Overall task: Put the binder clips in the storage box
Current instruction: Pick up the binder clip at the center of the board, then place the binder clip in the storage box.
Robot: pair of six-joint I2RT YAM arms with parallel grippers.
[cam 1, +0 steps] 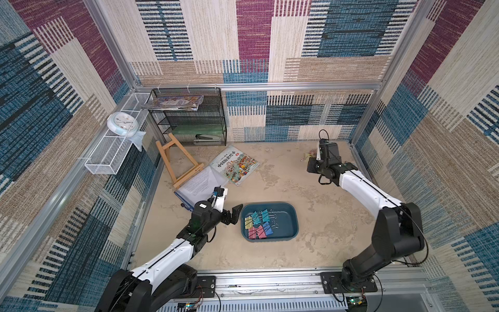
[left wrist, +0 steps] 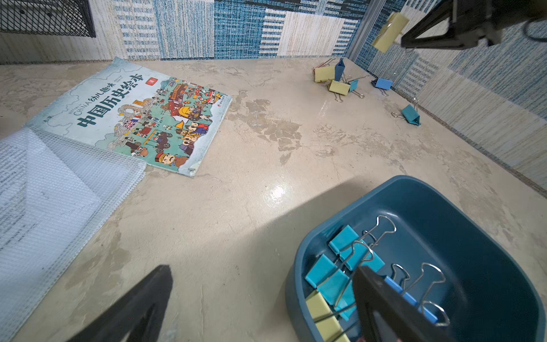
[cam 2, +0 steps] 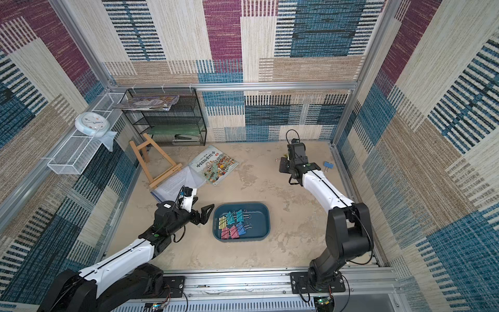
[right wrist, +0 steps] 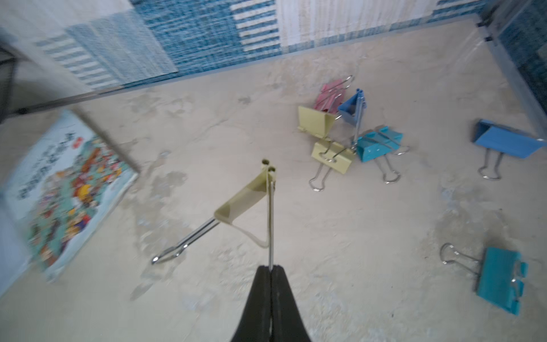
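I should next move my right gripper back, lower the yellow clip into the box beside the teal clips and let it go, because it belongs in the box with the other binder clips.
My right gripper (right wrist: 270, 268) is shut on the wire handle of a yellow binder clip (right wrist: 245, 198), which hangs above the floor at the far right (left wrist: 389, 32). More binder clips lie loose below it: a small heap (right wrist: 340, 130), a blue one (right wrist: 503, 142) and a teal one (right wrist: 500, 279). The dark teal storage box (cam 1: 286, 224) sits in the middle of the floor, and several clips (cam 1: 259, 224) rest at its left end. Beside the box's left rim my left gripper (cam 1: 234, 214) stands open and empty (left wrist: 263, 272), with one finger over the rim.
A picture book (cam 1: 235, 167), a mesh document pouch (cam 1: 197, 183) and a wooden easel (cam 1: 175, 162) lie at the back left. Behind them stands a black mesh rack (cam 1: 189, 116). A white wire basket (cam 1: 113, 146) with a clock hangs on the left wall.
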